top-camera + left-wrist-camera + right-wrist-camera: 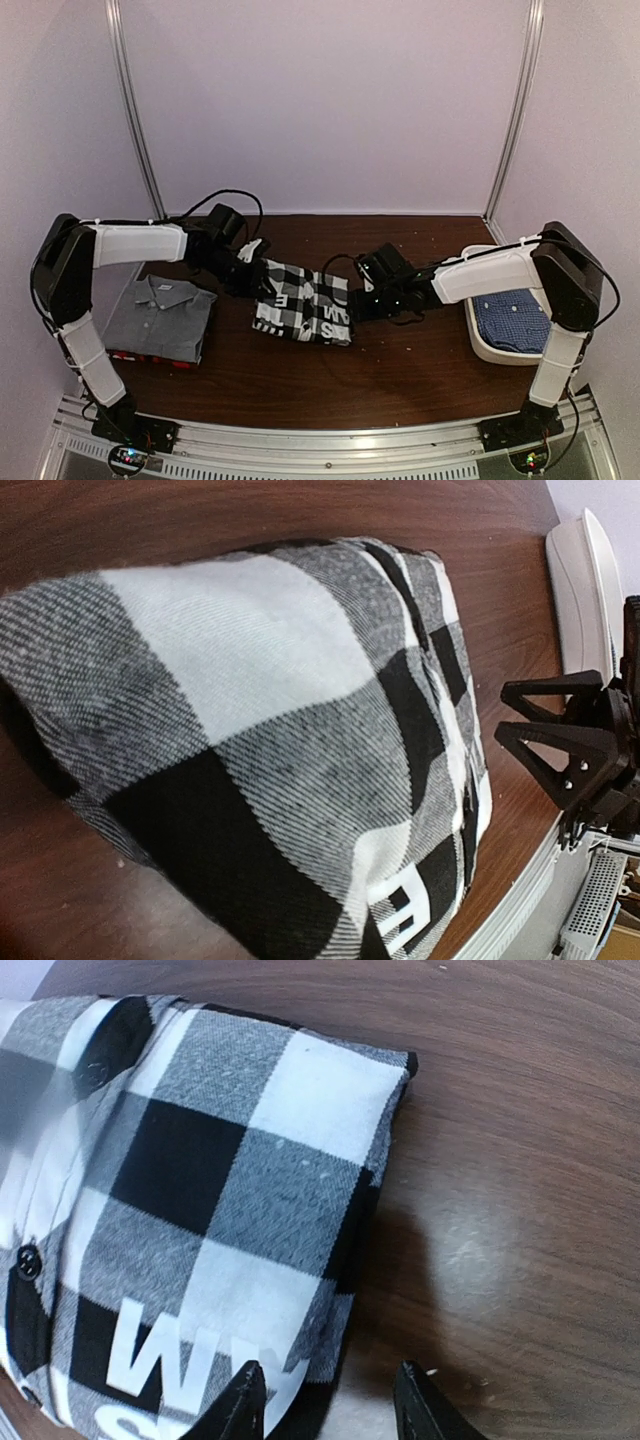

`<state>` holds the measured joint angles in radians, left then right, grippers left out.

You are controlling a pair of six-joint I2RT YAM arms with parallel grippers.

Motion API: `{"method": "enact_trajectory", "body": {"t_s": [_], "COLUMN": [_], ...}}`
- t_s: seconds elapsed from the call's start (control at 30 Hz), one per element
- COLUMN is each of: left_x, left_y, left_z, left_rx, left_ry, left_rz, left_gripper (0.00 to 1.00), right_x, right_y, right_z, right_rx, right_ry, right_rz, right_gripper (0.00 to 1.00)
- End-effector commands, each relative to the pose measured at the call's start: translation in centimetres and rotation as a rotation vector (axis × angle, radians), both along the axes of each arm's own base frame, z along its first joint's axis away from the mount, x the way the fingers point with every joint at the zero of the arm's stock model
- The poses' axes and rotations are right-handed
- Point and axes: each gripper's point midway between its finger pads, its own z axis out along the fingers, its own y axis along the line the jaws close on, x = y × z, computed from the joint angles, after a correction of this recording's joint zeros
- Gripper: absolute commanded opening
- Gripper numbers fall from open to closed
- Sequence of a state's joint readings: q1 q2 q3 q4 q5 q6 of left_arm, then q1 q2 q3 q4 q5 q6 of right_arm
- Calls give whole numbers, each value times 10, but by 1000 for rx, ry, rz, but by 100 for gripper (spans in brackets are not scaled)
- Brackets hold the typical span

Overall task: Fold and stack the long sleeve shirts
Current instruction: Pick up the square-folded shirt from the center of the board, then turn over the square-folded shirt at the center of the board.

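Note:
My left gripper should go up, swing to the right in the top view and let go higher than it is now, over the middle of the table (312, 268) (405, 546), where there is room for the shirt between the grey stack and the basket.
The black-and-white check shirt (300, 302), folded, is held partly lifted over the middle of the table by my left gripper, with white letters on it. It fills the left wrist view (260, 730) and shows in the right wrist view (200, 1190). My left gripper (250, 263) is at the shirt's far left corner; its fingers are hidden. My right gripper (330, 1400) is open and straddles the shirt's right edge low over the table; it also shows in the top view (362, 300) and the left wrist view (515, 715). The grey shirt (160, 315) lies folded on the red-black shirt (150, 355) at the left. The blue shirt (512, 320) lies in the tub.
The white oval tub (487, 345) stands at the right edge of the brown table (400, 370); its rim shows in the left wrist view (580, 590). A metal rail (330, 450) runs along the near edge. Black cables loop behind both wrists.

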<state>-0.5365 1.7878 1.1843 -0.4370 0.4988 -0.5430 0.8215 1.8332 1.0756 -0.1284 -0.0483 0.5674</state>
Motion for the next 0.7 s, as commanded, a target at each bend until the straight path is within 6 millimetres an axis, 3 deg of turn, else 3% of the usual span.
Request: {"method": "enact_trajectory", "body": {"t_s": [0.0,0.23,0.43,0.57,0.67], "left_x": [-14,-17,-11,-3,1], "left_y": [35,52,52,40,28], "left_z": [19,39,58,88,111], "left_rx": [59,98,90,24,-49], "left_ry": [-24,-57,-86,-126,-144], "left_rz": [-35,-63,-65,-83,-98], "left_gripper": [0,0,0,0,0], "right_x": [-9,-12,-4,-5,-4], "right_y": [34,99,127,144,165], "right_z": [43,57,34,15,15], "right_rx": [91,182,183,212,277], "right_ry": [-46,-68,-39,6,22], "right_rz": [46,124,130,132,143], "right_gripper": [45,40,29,23,21]}}
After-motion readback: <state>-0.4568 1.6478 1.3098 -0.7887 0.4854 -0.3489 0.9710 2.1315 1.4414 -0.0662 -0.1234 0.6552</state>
